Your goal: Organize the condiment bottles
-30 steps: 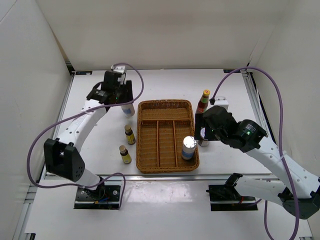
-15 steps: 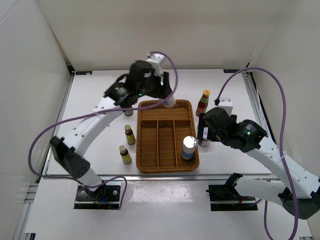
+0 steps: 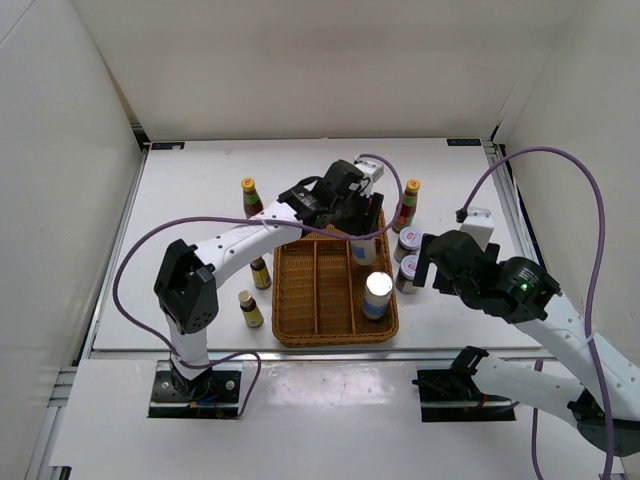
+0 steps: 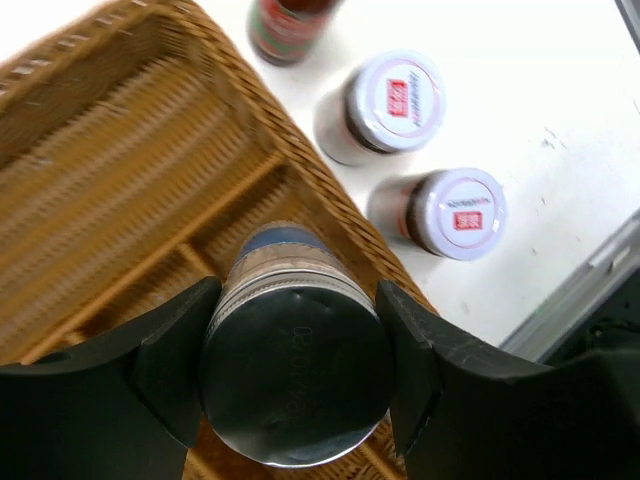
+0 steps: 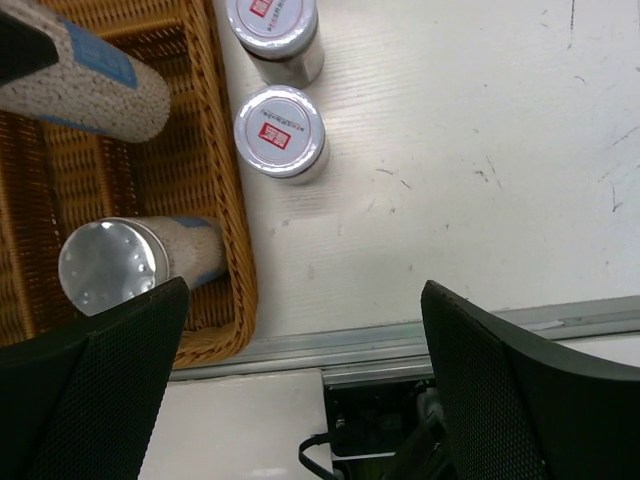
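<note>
The tray section's bottom is bare below, so my left gripper should next go down into the tray (image 3: 330, 335) and release the silver-lidded jar beside the other one.
My left gripper (image 4: 295, 385) is shut on a silver-lidded jar (image 4: 295, 390) and holds it over the right compartment of the wicker tray (image 3: 330, 335); the top view shows the jar (image 3: 362, 247) too. Another silver-lidded jar (image 3: 377, 293) stands in the tray's near right corner. Two jars (image 3: 408, 243) (image 3: 407, 272) stand just right of the tray. Red bottles stand at the back left (image 3: 249, 197) and back right (image 3: 407, 203). Two small brown bottles (image 3: 259, 268) (image 3: 249, 308) stand left of the tray. My right gripper (image 5: 310, 400) is open and empty, right of the two jars.
The tray's left and middle compartments (image 3: 300, 290) hold nothing. The table's metal front edge (image 5: 400, 345) lies under my right gripper. White walls close in the back and sides. A purple cable (image 3: 560, 170) loops over the right side.
My left arm swung from the back left over the tray, carrying the jar. My right gripper drew back to the right, leaving two jars showing beside the tray.
</note>
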{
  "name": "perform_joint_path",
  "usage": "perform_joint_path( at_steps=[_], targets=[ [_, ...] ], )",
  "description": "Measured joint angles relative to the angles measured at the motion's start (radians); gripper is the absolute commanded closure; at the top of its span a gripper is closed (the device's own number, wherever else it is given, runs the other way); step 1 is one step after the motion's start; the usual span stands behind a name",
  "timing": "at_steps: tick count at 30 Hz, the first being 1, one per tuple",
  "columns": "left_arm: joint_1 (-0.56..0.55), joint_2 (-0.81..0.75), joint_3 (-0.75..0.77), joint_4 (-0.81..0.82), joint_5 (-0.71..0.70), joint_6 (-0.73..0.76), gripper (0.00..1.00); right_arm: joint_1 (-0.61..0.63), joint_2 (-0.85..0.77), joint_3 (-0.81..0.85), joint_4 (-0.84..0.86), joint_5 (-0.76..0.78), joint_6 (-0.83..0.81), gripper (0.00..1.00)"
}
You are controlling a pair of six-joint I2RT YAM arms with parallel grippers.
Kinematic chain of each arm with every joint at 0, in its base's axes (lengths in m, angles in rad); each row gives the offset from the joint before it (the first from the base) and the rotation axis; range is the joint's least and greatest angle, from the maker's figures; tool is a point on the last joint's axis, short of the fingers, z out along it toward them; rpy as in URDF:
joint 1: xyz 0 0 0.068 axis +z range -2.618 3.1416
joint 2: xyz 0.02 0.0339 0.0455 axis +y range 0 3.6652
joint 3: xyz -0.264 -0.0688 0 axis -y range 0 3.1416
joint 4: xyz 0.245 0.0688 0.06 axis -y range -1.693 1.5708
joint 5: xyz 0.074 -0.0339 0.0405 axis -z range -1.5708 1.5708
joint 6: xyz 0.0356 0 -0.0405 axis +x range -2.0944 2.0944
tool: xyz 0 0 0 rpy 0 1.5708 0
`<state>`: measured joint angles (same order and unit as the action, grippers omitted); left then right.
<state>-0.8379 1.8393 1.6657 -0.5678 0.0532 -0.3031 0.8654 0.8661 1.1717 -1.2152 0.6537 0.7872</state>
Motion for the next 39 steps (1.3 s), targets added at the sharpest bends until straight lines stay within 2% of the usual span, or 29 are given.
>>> perform_joint_path(
  at_steps=[7, 11, 14, 15, 16, 17, 18, 19, 23, 30, 35, 39],
  targets=[
    [-0.06, 0.075, 0.003, 0.001, 0.014, -0.014, 0.62, 0.0, 0.044, -0.019, -0.025, 0.002, 0.018, 0.0],
    [-0.077, 0.119, 0.007, 0.0, 0.014, -0.016, 0.54, 0.0, 0.049, -0.034, -0.04, 0.01, 0.031, 0.0],
    [-0.078, 0.126, 0.014, 0.006, 0.012, -0.016, 0.39, 0.0, 0.052, -0.051, -0.047, 0.016, 0.046, 0.0],
    [-0.077, 0.129, 0.014, 0.007, 0.011, -0.017, 0.32, 0.0, 0.053, -0.057, -0.048, 0.018, 0.048, 0.0],
    [-0.076, 0.132, 0.014, 0.014, 0.011, -0.019, 0.2, 0.0, 0.059, -0.058, -0.053, 0.018, 0.052, 0.0],
    [-0.075, 0.132, 0.014, 0.014, 0.011, -0.02, 0.14, 0.0, 0.065, -0.058, -0.055, 0.02, 0.055, 0.0],
    [-0.075, 0.132, 0.014, 0.015, 0.008, -0.022, 0.02, 0.0, 0.072, -0.058, -0.055, 0.021, 0.058, 0.0],
    [-0.075, 0.134, 0.014, 0.021, 0.009, -0.019, 0.0, -0.001, 0.079, -0.058, -0.055, 0.021, 0.062, 0.0],
    [-0.076, 0.134, 0.026, 0.014, 0.0, -0.027, 0.0, -0.001, 0.091, -0.058, -0.055, 0.025, 0.077, 0.0],
    [-0.076, 0.071, 0.145, -0.046, -0.072, 0.0, 0.0, -0.021, 0.124, -0.072, -0.021, 0.027, 0.076, 0.0],
    [-0.044, -0.139, 0.135, -0.077, -0.178, 0.037, 0.0, -0.112, 0.203, -0.093, 0.072, -0.035, 0.022, 0.0],
    [0.08, -0.4, -0.032, -0.071, -0.303, 0.055, 0.0, -0.225, 0.256, -0.109, 0.149, -0.119, -0.039, 0.0]
  ],
)
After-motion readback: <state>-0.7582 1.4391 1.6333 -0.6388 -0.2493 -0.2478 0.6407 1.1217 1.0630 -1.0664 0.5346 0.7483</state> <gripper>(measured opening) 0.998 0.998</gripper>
